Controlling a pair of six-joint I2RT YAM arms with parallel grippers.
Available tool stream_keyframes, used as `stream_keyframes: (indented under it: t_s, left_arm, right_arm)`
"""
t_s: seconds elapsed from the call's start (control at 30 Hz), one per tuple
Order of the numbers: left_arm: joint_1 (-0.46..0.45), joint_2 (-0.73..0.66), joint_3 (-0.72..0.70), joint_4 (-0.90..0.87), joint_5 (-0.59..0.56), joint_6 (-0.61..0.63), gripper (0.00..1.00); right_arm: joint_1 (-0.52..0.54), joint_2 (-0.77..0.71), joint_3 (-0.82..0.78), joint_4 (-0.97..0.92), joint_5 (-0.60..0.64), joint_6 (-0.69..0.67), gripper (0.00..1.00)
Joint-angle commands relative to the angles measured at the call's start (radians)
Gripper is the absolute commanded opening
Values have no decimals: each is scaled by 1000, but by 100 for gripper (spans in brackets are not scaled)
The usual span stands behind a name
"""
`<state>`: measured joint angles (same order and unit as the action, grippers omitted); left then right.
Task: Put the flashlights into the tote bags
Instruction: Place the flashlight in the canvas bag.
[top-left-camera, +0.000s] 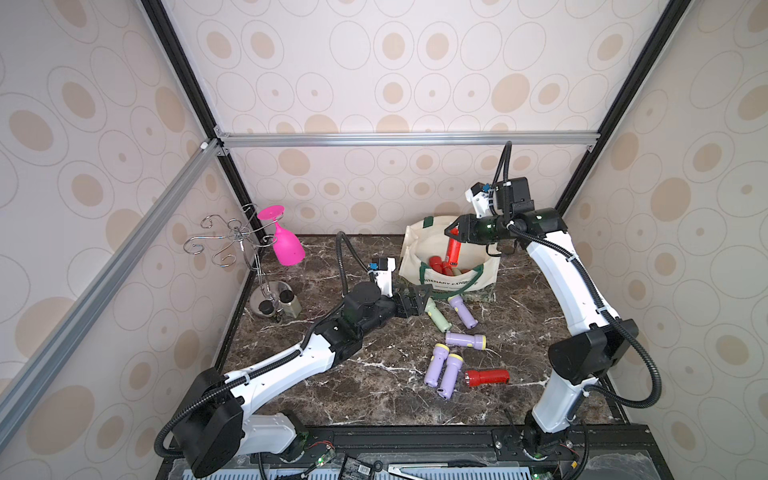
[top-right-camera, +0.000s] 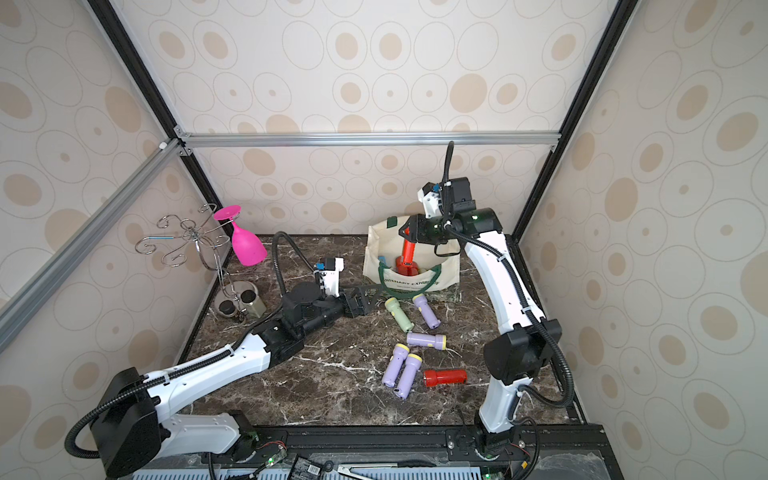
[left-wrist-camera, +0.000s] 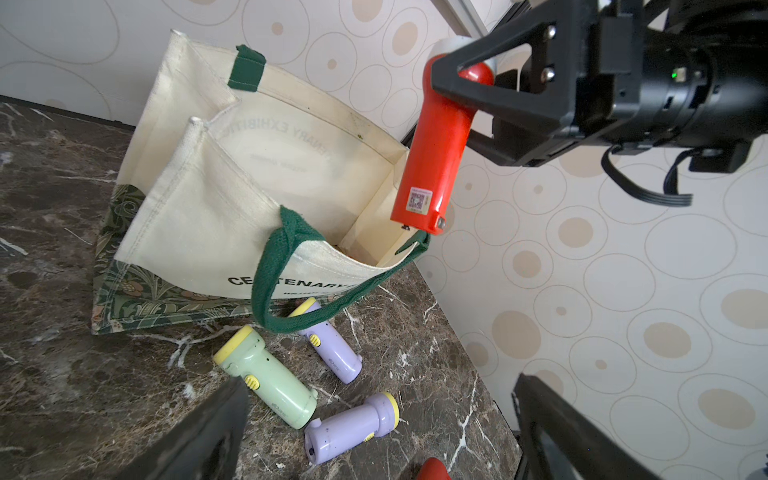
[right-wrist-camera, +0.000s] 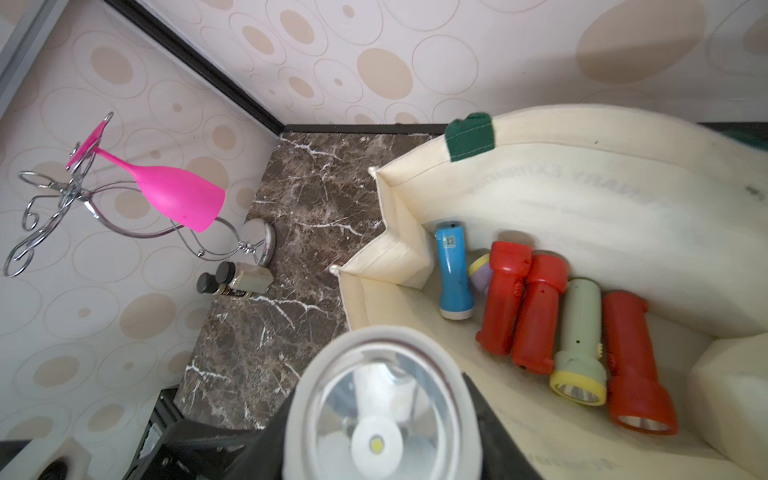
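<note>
The hanging red flashlight goes down with my right gripper to the cream bag's opening (top-left-camera: 466, 254) (right-wrist-camera: 528, 320) below next until its body dips inside, then gets released.
The cream tote bag (top-left-camera: 415, 249) (top-right-camera: 376, 253) stands open at the back of the table. Directly over its mouth my right gripper (top-left-camera: 453, 233) (top-right-camera: 406, 233) is shut on the head of a red flashlight (top-left-camera: 454, 254) (left-wrist-camera: 436, 158), which hangs body down. Several flashlights lie inside the bag, among them a blue one (right-wrist-camera: 453, 274) and a red one (right-wrist-camera: 538, 316). My left gripper (top-left-camera: 419, 297) (left-wrist-camera: 382, 436) is open and empty by the bag's front left corner, next to a pale green flashlight (top-left-camera: 437, 318) (left-wrist-camera: 266, 378). Lilac flashlights (top-left-camera: 465, 340) and another red flashlight (top-left-camera: 488, 378) lie on the marble.
A pink goblet (top-left-camera: 284, 243) hangs from a chrome rack (top-left-camera: 232, 241) at the back left, with small dark-capped bottles (top-left-camera: 286, 305) at its base. Patterned walls close in the back and both sides. The bag's green handle (left-wrist-camera: 286, 291) droops over its front.
</note>
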<state>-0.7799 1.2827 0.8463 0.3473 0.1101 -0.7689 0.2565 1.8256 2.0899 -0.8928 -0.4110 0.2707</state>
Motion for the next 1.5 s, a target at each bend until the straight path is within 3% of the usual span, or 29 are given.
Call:
stream_keyframes:
  t_s: [0.0, 0.37, 1.0, 1.47]
  left_arm:
    - [-2, -6, 13, -26, -9, 13, 100]
    - [-3, -5, 0, -46, -32, 1, 100]
    - [-2, 42, -2, -114, -85, -31, 100]
    - [-28, 95, -40, -93, -133, -108, 99]
  right_arm:
    - [-11, 48, 68, -32, 64, -28, 0]
    - [-13, 237, 249, -96, 133, -41, 0]
    - [-11, 345, 155, -69, 172, -68, 0]
    - [-10, 344, 147, -79, 199, -64, 33]
